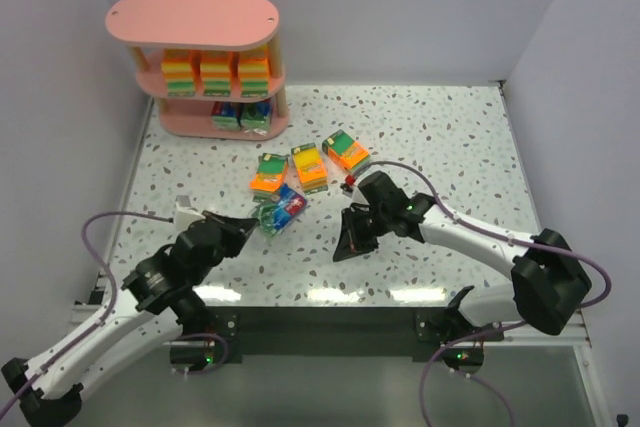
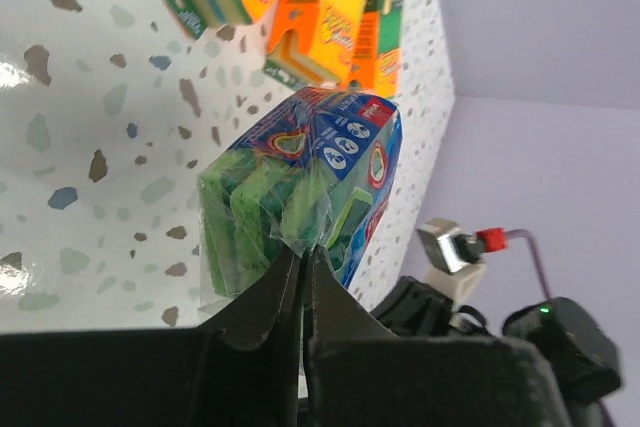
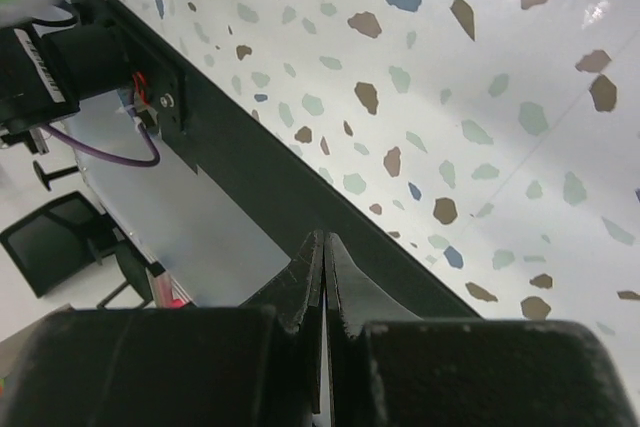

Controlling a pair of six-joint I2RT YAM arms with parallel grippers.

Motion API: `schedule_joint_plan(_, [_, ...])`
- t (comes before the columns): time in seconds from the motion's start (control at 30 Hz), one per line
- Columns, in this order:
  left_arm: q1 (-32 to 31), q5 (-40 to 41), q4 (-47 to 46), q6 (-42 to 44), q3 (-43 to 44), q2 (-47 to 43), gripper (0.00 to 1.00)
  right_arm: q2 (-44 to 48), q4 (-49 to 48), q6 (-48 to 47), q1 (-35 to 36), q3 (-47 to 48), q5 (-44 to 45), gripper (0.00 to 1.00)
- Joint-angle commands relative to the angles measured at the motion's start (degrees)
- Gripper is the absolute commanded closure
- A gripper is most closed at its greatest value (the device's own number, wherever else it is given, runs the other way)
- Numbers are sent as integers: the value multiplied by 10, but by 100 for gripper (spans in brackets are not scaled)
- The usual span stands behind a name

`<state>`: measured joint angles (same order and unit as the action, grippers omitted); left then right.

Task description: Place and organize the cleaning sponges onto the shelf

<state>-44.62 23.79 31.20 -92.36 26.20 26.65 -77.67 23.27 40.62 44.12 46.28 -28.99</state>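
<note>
The bottom board's empty end (image 1: 189, 116) still has room beside the blue-green packs, so my left gripper should move outward onto it next, to the gripper's left in the top view.
A blue-green wrapped sponge pack (image 1: 280, 209) hangs above the speckled table, and my left gripper (image 1: 254, 223) is shut on its near end. In the left wrist view the jaws (image 2: 303, 247) pinch the clear wrap of that pack (image 2: 340, 137). Three orange packs (image 1: 309, 166) lie in a row just behind it. The pink shelf (image 1: 192, 17) stands at the far left, with three orange packs (image 1: 215, 74) on its middle board and blue-green packs (image 1: 242, 115) on its bottom board. My right gripper (image 1: 342, 250) is shut and empty, right of the held pack.
White walls close in the table on the left, back and right. The table's dark front edge (image 3: 300, 187) runs just below my right gripper (image 3: 324, 237). Purple cables trail from both arms.
</note>
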Motion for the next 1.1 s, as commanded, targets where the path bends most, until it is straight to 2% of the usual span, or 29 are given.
schedule_joint_plan(0.0, [2, 100, 112, 1, 77, -41, 100, 23, 56, -17, -11, 21, 9, 100])
schedule_joint_plan(0.07, [2, 114, 87, 49, 87, -34, 100, 26, 64, -19, -16, 24, 5, 100])
schedule_joint_plan(0.17, [6, 78, 15, 108, 100, 37, 100, 25, 74, -27, -21, 35, 5, 100])
schedule_joint_plan(0.2, [10, 41, -29, 121, 103, 79, 100, 25, 78, -28, -23, 37, 5, 100])
schedule_joint_plan(0.27, [56, -7, -86, 163, 96, 109, 100, 27, 89, -34, -30, 47, 7, 100])
schedule_joint_plan(0.3, [86, -84, -150, 178, 82, 125, 100, 29, 94, -35, -32, 50, 8, 100])
schedule_joint_plan(0.33, [124, -132, -182, 205, 75, 132, 100, 36, 100, -40, -33, 56, 11, 100])
schedule_joint_plan(0.37, [212, -181, -205, 217, 71, 139, 100, 42, 111, -42, -38, 58, 20, 100])
schedule_joint_plan(0.4, [259, -272, -227, 230, 80, 159, 100, 46, 115, -44, -39, 59, 23, 100])
schedule_joint_plan(0.43, [301, -309, -227, 263, 90, 167, 100, 50, 120, -48, -42, 62, 25, 100])
schedule_joint_plan(0.47, [380, -340, -223, 282, 105, 175, 100, 59, 131, -51, -45, 63, 29, 100])
schedule_joint_plan(0.5, [419, -397, -214, 298, 134, 193, 100, 62, 136, -56, -48, 64, 34, 100])
schedule_joint_plan(0.53, [500, -433, -212, 326, 147, 204, 100, 66, 139, -57, -53, 61, 34, 100])
schedule_joint_plan(0.6, [573, -531, -218, 341, 159, 234, 100, 75, 143, -61, -57, 54, 36, 100])
schedule_joint_plan(0.63, [640, -557, -222, 350, 156, 244, 100, 77, 143, -62, -62, 52, 35, 100])
schedule_joint_plan(0.67, [654, -571, -221, 356, 155, 256, 100, 79, 144, -63, -64, 50, 33, 100])
schedule_joint_plan(0.73, [677, -546, -209, 369, 157, 265, 100, 79, 145, -66, -69, 49, 31, 100])
schedule_joint_plan(0.87, [731, -546, -234, 353, 136, 278, 100, 77, 162, -80, -78, 60, 32, 100])
schedule_joint_plan(0.97, [762, -539, -271, 326, 121, 290, 100, 72, 185, -98, -89, 74, 32, 100])
schedule_joint_plan(1.07, [794, -539, -378, 279, 87, 306, 100, 69, 201, -113, -93, 86, 39, 100])
